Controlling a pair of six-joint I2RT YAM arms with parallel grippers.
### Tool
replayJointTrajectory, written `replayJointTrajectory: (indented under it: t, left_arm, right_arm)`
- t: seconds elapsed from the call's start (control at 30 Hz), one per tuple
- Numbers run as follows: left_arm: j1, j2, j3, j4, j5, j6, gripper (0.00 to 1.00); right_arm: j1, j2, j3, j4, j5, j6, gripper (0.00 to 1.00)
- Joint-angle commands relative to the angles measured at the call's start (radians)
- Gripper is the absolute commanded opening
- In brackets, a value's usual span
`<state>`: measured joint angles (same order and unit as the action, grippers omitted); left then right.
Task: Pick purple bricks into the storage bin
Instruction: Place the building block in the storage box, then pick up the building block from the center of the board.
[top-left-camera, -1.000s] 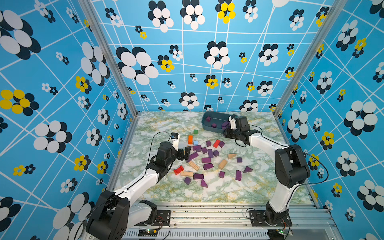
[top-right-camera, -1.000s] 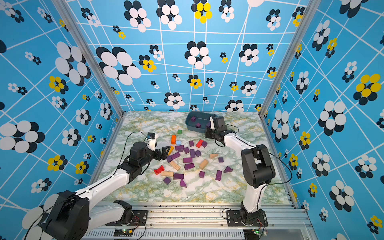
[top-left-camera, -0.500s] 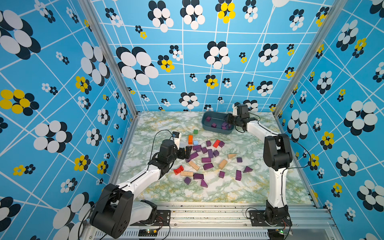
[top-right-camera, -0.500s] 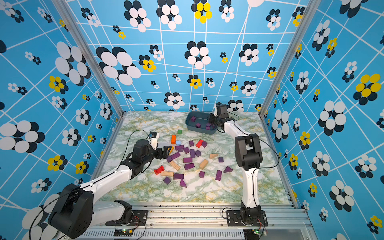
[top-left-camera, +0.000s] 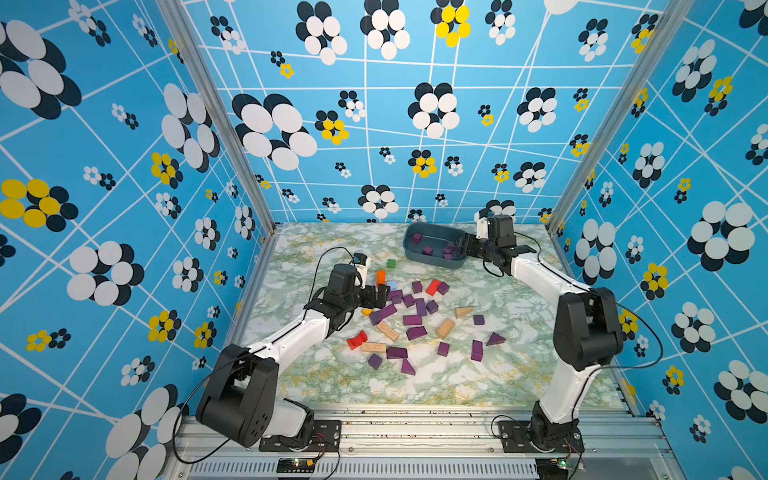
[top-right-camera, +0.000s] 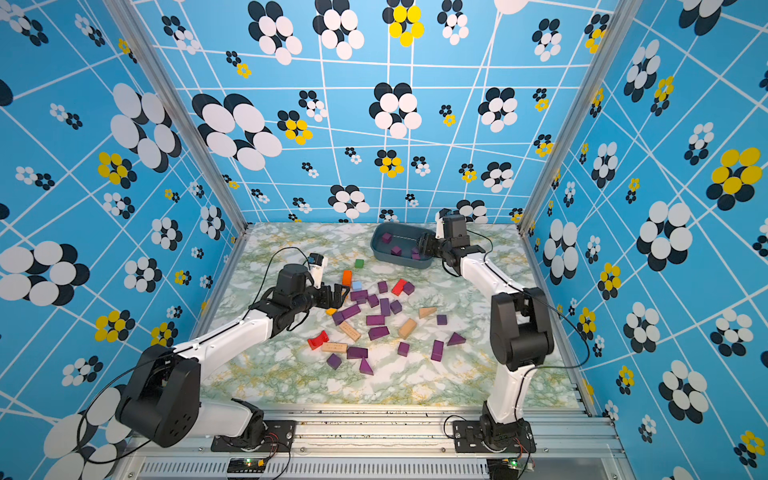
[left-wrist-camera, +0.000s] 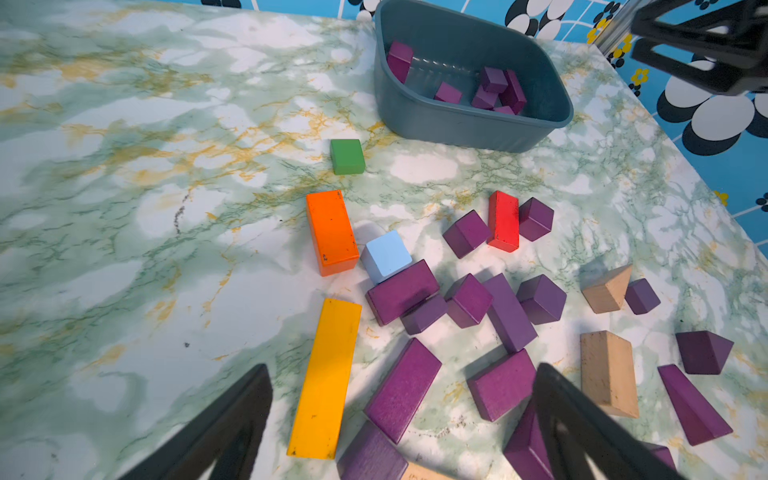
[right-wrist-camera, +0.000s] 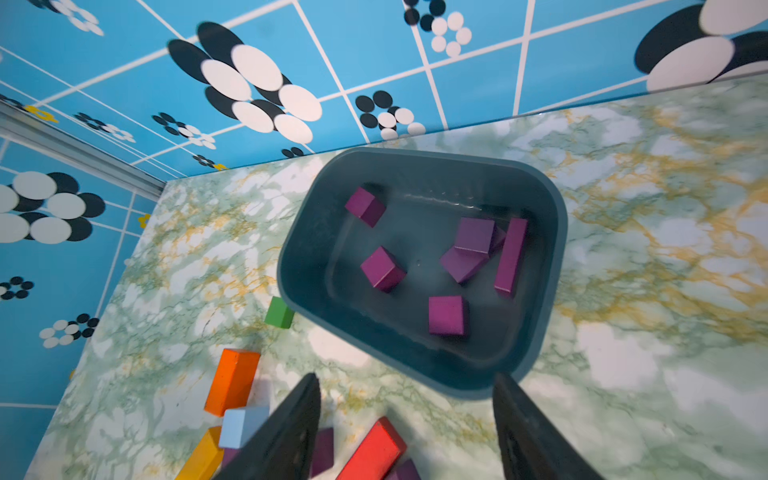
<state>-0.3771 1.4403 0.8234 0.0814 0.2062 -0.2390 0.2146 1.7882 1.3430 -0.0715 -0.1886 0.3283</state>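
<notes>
My left gripper reaches outward and down around the clear sides of the purple cube (top-left-camera: 417, 286) (left-wrist-camera: 467, 233) next, since it stands there between the light blue cube and the red block.
Many purple bricks (top-left-camera: 415, 320) (top-right-camera: 376, 320) lie scattered mid-table, mixed with other blocks. The storage bin (top-left-camera: 432, 259) (top-right-camera: 399, 259), a dark blue-grey tub at the back, holds several purple bricks (right-wrist-camera: 448, 316) (left-wrist-camera: 494, 89). My right gripper (top-left-camera: 463, 245) (right-wrist-camera: 406, 376) hovers at the bin's right end, open, with nothing between its fingers. My left gripper (top-left-camera: 380, 293) (left-wrist-camera: 401, 370) is wide open well above the pile's left edge. A purple bar (left-wrist-camera: 403, 388) lies on the table below its fingers.
A green cube (top-left-camera: 390, 262), orange block (top-left-camera: 380, 276), light blue cube (left-wrist-camera: 385, 255), red block (top-left-camera: 433, 286), red arch (top-left-camera: 356, 340), yellow bar (left-wrist-camera: 326, 374) and tan blocks (top-left-camera: 445, 328) sit among the purple ones. Patterned walls close three sides.
The right arm swung from the bin's front to its right end and its jaws opened. The left gripper edged forward over the pile, still open.
</notes>
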Motion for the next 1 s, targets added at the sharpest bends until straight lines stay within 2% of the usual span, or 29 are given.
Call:
replayJointTrajectory:
  t: [0.0,0.17,0.4,0.5,0.73,0.83,0.97]
  left_arm:
    - [0.002,0.073,0.093,-0.109,0.081,0.005,1.00]
    - [-0.033,0.200,0.219,-0.176,0.137,-0.005,1.00]
    - [-0.112,0.382,0.439,-0.292,0.164,0.009,0.82]
    - [-0.138,0.457,0.534,-0.347,0.159,0.008,0.79]
    - [-0.184,0.594,0.712,-0.463,0.102,0.000,0.71]
    - [-0.196,0.634,0.751,-0.485,0.064,-0.019,0.60]
    - [-0.208,0.666,0.761,-0.464,0.024,-0.059,0.57]
  right_arm:
    - [-0.003,-0.114,-0.138,0.016,0.015,-0.017,0.69]
    - [-0.003,-0.267,-0.323,0.000,0.016,-0.034,0.75]
    - [-0.006,-0.419,-0.507,0.009,0.099,-0.041,0.84]
    - [-0.028,-0.471,-0.575,0.051,0.099,-0.014,0.87]
    - [-0.049,-0.523,-0.663,0.096,0.062,0.007,0.98]
    - [-0.052,-0.526,-0.680,0.104,0.057,0.007,0.99]
    - [-0.052,-0.514,-0.688,0.103,0.072,0.017,0.99]
